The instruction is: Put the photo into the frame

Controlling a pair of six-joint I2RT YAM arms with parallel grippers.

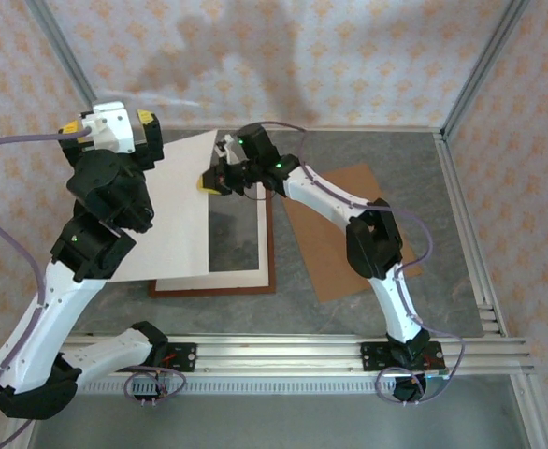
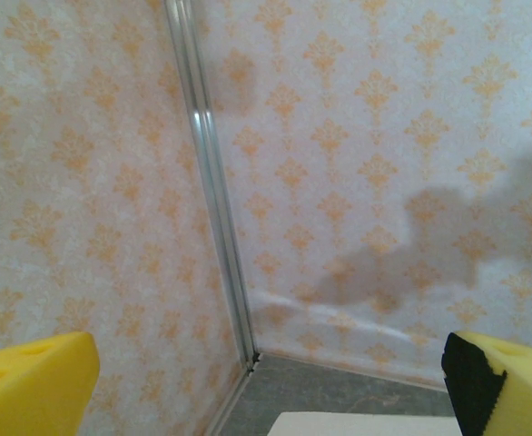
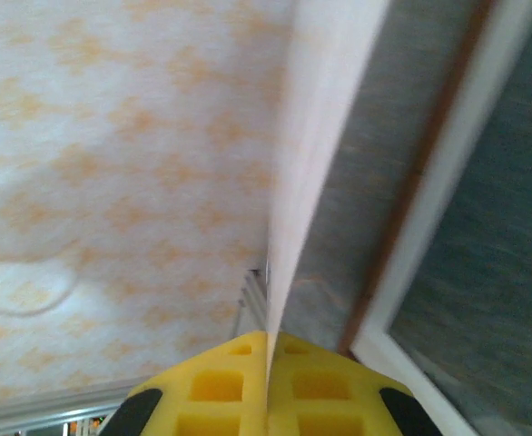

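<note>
I will use my right gripper to carry the edge of the photo down and toward the brown board next and let go of it, because the mat's board-side strip (image 1: 262, 229) is below the gripper, nearer that board.
The photo (image 1: 176, 215) shows its plain white back and hangs tilted over the left part of the frame (image 1: 255, 288), which lies flat on the table with a white mat inside its reddish-brown moulding. My right gripper (image 1: 213, 180) is shut on the photo's right edge. In the right wrist view the sheet (image 3: 311, 154) runs edge-on from between the yellow pads (image 3: 221, 386) of the gripper (image 3: 268, 363), with the frame's moulding (image 3: 429, 154) beside it. My left gripper (image 1: 108, 120) is open at the photo's far left corner. Its fingers (image 2: 30, 381) stand wide apart above that corner (image 2: 366, 424).
A plain brown board (image 1: 325, 267) lies on the grey table to the right of the frame, partly under my right arm. Patterned walls and metal corner posts (image 2: 213, 209) close in the back and sides. A metal rail (image 1: 283, 354) runs along the near edge.
</note>
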